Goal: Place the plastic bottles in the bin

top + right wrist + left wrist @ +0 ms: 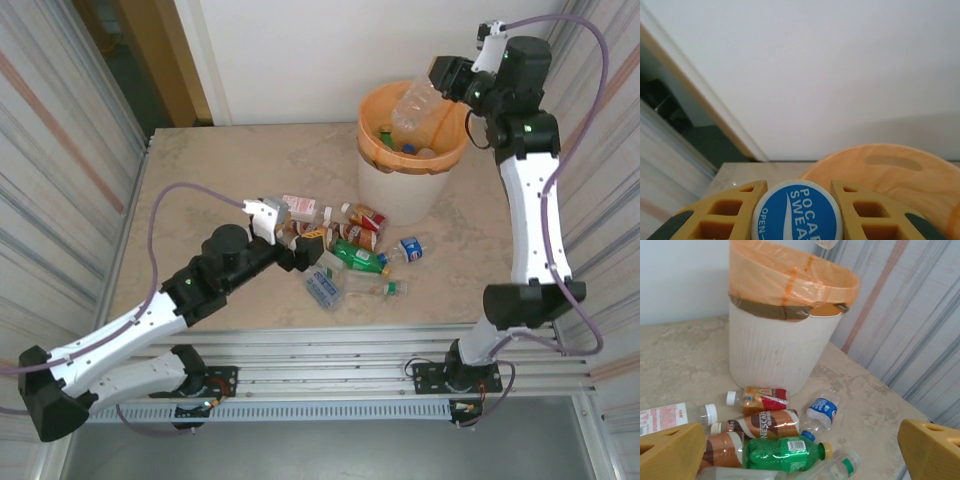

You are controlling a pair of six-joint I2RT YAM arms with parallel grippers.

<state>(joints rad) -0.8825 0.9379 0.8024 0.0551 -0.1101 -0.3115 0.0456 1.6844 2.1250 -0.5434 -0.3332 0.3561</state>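
Observation:
My right gripper moves down farther over the bin's opening next, then releases the bottle's blue-and-white cap, because the clear bottle still hangs above the bin's orange rim.
The bin is a white bucket with an orange bag over its rim, and a few bottles lie inside. My right gripper is shut on the blue-and-white cap of a clear plastic bottle, which hangs over the bin's mouth. A pile of plastic bottles lies on the table in front of the bin: a green one, a brown one, a red-labelled one and a blue-labelled one. My left gripper stands open just above and short of the pile, its fingers wide apart.
More bottles lie at the left and near side of the pile: a clear one with a red-and-white label and a clear one with a green cap. Striped walls close in both sides. The marble table has bare room at the far left.

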